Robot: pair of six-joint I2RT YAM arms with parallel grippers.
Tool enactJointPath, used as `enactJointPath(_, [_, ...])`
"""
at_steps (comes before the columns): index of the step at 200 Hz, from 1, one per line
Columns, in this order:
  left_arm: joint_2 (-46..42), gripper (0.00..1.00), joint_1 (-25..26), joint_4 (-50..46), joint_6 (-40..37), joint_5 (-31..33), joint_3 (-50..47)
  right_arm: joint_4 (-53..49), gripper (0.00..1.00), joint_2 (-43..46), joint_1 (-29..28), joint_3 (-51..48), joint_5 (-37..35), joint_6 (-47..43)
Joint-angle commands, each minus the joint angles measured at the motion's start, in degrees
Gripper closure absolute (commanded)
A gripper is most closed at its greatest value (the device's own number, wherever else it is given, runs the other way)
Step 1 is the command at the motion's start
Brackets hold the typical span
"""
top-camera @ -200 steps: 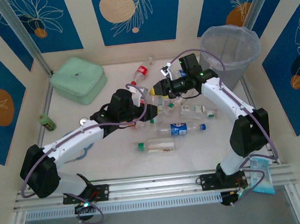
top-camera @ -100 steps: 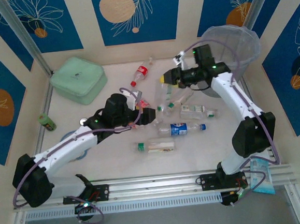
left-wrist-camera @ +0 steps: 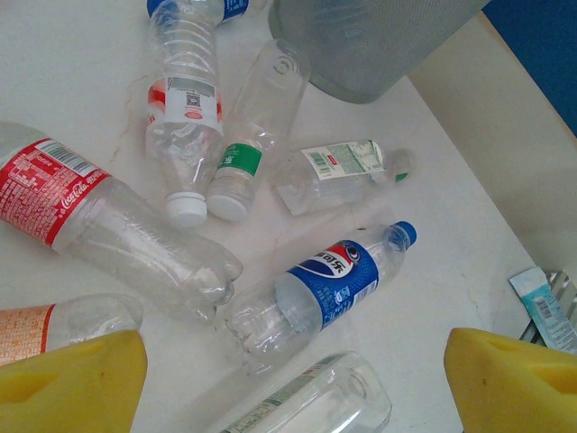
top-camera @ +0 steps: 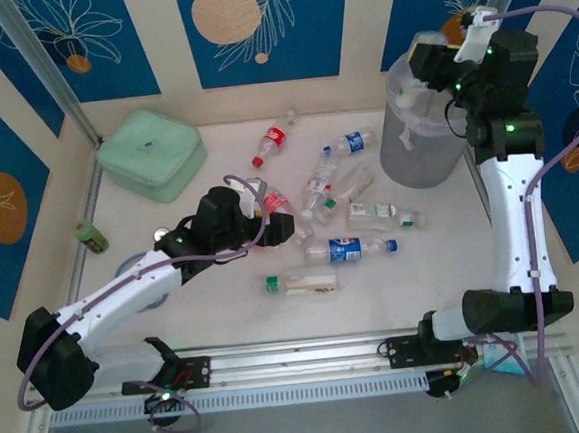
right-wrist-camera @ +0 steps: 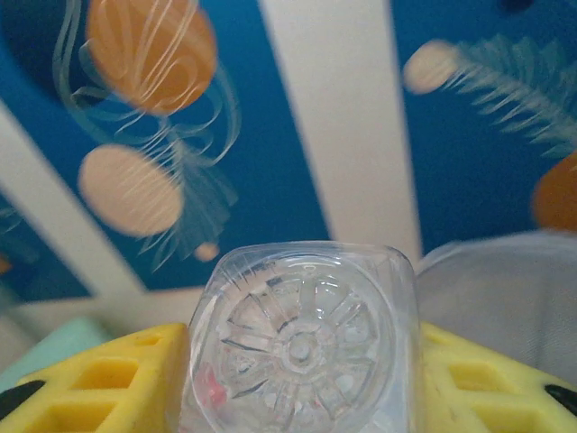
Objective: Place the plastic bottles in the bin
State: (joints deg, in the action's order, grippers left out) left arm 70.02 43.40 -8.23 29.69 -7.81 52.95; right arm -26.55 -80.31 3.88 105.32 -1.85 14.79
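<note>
The clear bottle is still pointing at the patterned wall, so the robot's right gripper should tip down next and lower into the grey bin's opening (top-camera: pixel 421 98) (right-wrist-camera: pixel 509 293) to let go of the bottle.
Several clear plastic bottles lie across the table's middle, among them a blue-label bottle (top-camera: pixel 347 249) (left-wrist-camera: pixel 335 280), a red-label bottle (top-camera: pixel 272 142), and a green-capped one (top-camera: pixel 299 282). My left gripper (top-camera: pixel 282 225) (left-wrist-camera: pixel 297 397) hangs open just above them, its yellow fingertips (left-wrist-camera: pixel 77 379) on either side of the blue-label bottle's base and a clear bottle (left-wrist-camera: pixel 315 401). Another red-label bottle (left-wrist-camera: pixel 86 212) lies left of it. My right gripper (top-camera: pixel 421 69) (right-wrist-camera: pixel 302 379) is raised at the left rim of the grey bin (top-camera: pixel 433 130) (right-wrist-camera: pixel 505 289), shut on a clear bottle (right-wrist-camera: pixel 306 338), base toward the camera.
A mint-green square case (top-camera: pixel 150 153) sits at the back left, and a small green can (top-camera: pixel 90 236) stands by the left wall. A blue packet (left-wrist-camera: pixel 541 307) lies by the near rail. Patterned walls close in the table on three sides.
My right arm has lifted its clear bottle from the pile up to the bin's rim. My left gripper's jaws have opened wide, and it has shifted slightly left over the bottles.
</note>
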Motion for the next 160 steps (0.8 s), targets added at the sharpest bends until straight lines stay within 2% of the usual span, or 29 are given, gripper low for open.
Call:
enactJointPath(1, [-0.4,0.15,0.1,-1.5,0.6,0.8,-0.3,3.7,0.85,-5.2,1.0,2.8,-10.7,-6.3])
enactJointPath(45, [-2.5,0.13,0.1,-6.0,1.0,4.0,-0.1,-6.2,0.87,-18.3,2.8,13.9,-11.3,-8.5])
enactJointPath(88, [-5.2,0.11,0.0,-13.0,2.0,7.5,0.4,-19.8,0.86,-31.9,5.9,26.8,-5.6,-5.0])
enactJointPath(123, [-5.6,0.1,0.0,-13.8,3.0,6.8,-0.1,-29.1,0.85,-41.3,6.8,35.5,-1.9,-5.2])
enactJointPath(160, [-5.3,0.1,0.0,-14.0,3.6,5.9,-0.5,-37.1,0.79,-49.2,7.0,41.1,-0.6,-5.7])
